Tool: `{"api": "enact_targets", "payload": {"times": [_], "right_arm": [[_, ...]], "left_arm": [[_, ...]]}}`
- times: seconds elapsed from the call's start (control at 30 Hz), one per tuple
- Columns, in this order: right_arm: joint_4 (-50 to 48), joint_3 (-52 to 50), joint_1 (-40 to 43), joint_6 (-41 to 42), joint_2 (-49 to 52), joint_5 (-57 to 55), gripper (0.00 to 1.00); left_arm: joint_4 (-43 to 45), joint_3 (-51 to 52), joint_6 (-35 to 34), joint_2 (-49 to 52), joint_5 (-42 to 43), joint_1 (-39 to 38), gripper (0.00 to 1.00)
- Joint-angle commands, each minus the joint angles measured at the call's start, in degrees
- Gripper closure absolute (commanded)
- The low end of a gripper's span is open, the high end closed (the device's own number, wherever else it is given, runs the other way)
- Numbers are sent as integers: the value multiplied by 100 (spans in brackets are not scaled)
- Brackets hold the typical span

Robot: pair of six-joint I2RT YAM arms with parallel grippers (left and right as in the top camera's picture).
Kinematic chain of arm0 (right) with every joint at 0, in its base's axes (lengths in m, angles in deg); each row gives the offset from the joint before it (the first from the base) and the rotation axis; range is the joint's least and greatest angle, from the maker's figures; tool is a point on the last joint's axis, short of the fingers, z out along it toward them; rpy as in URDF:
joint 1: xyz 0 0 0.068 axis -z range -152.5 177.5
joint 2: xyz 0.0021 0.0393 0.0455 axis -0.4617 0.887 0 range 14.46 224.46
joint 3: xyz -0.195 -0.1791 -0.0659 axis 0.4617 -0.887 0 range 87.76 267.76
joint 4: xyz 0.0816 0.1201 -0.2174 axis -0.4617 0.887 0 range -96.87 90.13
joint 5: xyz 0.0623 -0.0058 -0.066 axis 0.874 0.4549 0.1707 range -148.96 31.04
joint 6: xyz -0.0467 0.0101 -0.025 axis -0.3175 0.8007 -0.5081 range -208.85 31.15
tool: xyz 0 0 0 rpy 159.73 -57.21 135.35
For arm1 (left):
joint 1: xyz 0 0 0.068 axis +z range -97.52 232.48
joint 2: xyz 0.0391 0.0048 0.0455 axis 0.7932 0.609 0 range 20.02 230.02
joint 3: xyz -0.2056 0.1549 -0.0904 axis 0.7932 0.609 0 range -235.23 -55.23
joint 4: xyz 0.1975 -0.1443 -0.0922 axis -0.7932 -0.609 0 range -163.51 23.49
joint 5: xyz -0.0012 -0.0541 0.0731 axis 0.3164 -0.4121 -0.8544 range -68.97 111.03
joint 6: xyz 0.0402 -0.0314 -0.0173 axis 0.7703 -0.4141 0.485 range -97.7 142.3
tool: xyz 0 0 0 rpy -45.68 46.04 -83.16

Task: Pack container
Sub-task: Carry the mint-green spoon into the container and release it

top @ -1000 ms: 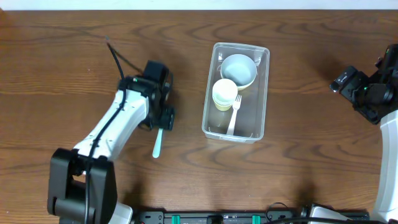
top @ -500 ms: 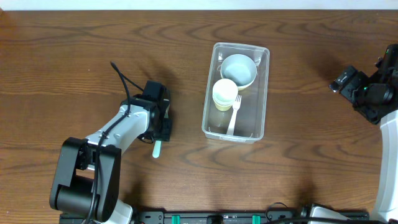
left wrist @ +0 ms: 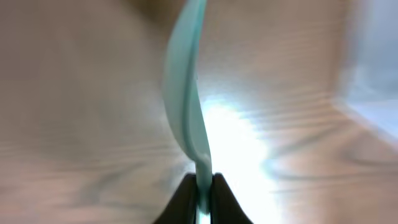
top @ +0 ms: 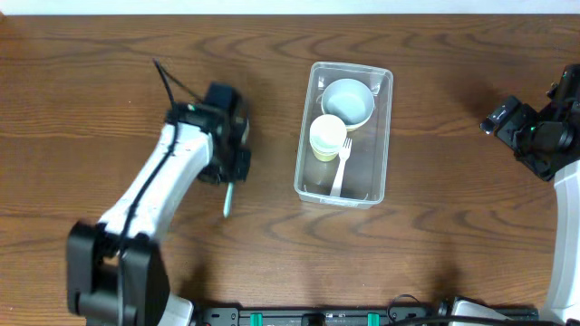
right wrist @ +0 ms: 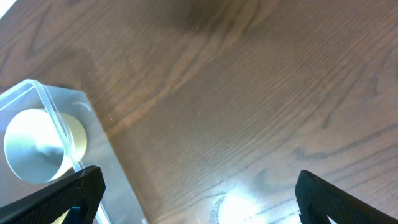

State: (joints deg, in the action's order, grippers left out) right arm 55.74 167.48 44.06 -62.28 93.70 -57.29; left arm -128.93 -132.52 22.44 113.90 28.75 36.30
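My left gripper rises next, carries the teal utensil [top: 227, 201] over the white fork [top: 341, 168] in the container, then lowers and releases it, as the container's open bottom shows beside that fork.
The clear container [top: 389, 127] stands at the table's centre and holds a pale bowl [top: 349, 101], a cream cup [top: 328, 136] and a white fork [top: 341, 168]. To its left, my left gripper [top: 233, 174] is shut on a teal plastic utensil [top: 227, 201]. In the left wrist view the utensil [left wrist: 186, 106] stands edge-on, pinched between the dark fingertips [left wrist: 185, 194]. My right gripper [top: 507, 122] hangs open at the far right, away from the container. In the right wrist view the container's corner [right wrist: 93, 155] shows at the left and my right gripper [right wrist: 199, 196] has bare wood between its fingers.
Dark wood table [top: 435, 54] all round. The left arm's cable [top: 170, 83] sticks up behind its wrist. A black rail [top: 317, 317] runs along the front edge.
My left gripper's jaws have closed on the teal utensil, and the arm rose slightly. The right arm has not moved.
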Motion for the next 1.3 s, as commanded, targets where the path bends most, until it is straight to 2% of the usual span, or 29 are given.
{"api": "enact_targets", "payload": {"times": [0.0, 0.13, 0.27, 0.37, 0.47, 0.63, 0.77, 0.83, 0.93, 1.07, 1.27], "right_arm": [[2, 9, 26, 61, -35, -15, 1], [2, 9, 26, 59, -35, -15, 1], [2, 9, 26, 61, -35, -13, 1], [2, 9, 26, 59, -35, -15, 1], [2, 9, 26, 61, -35, -15, 1], [2, 9, 26, 61, -35, -15, 1], [2, 9, 26, 61, -35, -15, 1], [2, 9, 26, 61, -35, -15, 1], [2, 9, 26, 61, -35, -15, 1], [2, 9, 26, 61, -35, -15, 1], [2, 9, 26, 61, -35, -15, 1]], "left_arm": [[-363, -1110, 396, -487, 66, -341, 94], [-400, -1867, 369, -669, 90, -938, 94], [267, -1958, 470, -601, 87, -1912, 94], [719, -1958, 896, -258, -42, -2673, 94], [922, -1958, 1102, 251, -494, -3106, 94], [1104, -1958, 1554, 1408, -570, -3379, 94], [1259, -1958, 1569, 2083, -859, -3359, 92], [1263, -1958, 1569, 2214, -1010, -3346, 81], [1211, -2020, 1482, 2127, -1165, -3338, 42], [914, -2354, 1038, 1582, -1255, -3333, 2], [595, -2758, 472, 280, -1250, -3335, 2]]}}
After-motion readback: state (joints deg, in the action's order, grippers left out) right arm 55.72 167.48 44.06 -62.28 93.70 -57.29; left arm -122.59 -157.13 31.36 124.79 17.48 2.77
